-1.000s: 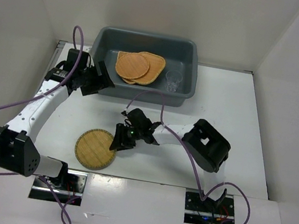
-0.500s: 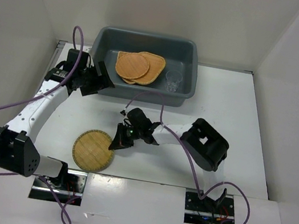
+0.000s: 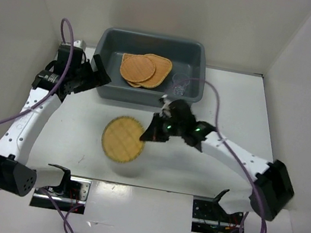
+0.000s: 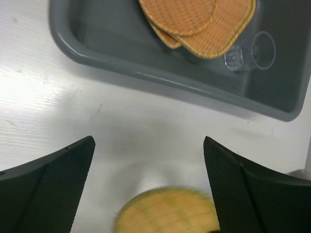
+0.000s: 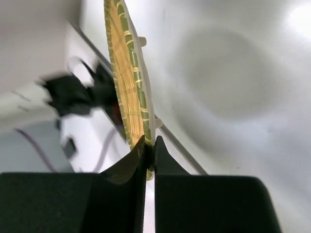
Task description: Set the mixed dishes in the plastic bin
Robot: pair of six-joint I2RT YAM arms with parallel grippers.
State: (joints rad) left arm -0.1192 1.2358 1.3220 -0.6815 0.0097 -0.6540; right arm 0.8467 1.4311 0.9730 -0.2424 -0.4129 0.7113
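I will carry the round tray (image 3: 122, 139) outward over the bin's front rim with my right gripper next and let it go on the stack of wicker trays, because similar trays are there.
A round wicker tray (image 3: 122, 139) hangs lifted over the table centre, its right rim pinched by my right gripper (image 3: 147, 134), which is shut on it; the right wrist view shows that tray (image 5: 127, 80) edge-on between the closed jaws (image 5: 150, 148). The dark grey plastic bin (image 3: 111, 43) stands at the back and holds a stack of wicker trays (image 3: 145, 69) and a clear glass cup (image 3: 179, 84). My left gripper (image 3: 90, 78) hovers open just left of the bin's front corner, with nothing between its fingers (image 4: 53, 179). Its view shows the bin (image 4: 146, 77) and the lifted tray (image 4: 167, 213).
White walls enclose the table on the left, back and right. Purple cables loop from both arms over the table. The arm bases and mounting plates (image 3: 61, 187) sit at the near edge.
My right gripper closed on the round tray's rim and lifted it up and to the right, off the table. The left arm drew back slightly to the left and its jaws widened.
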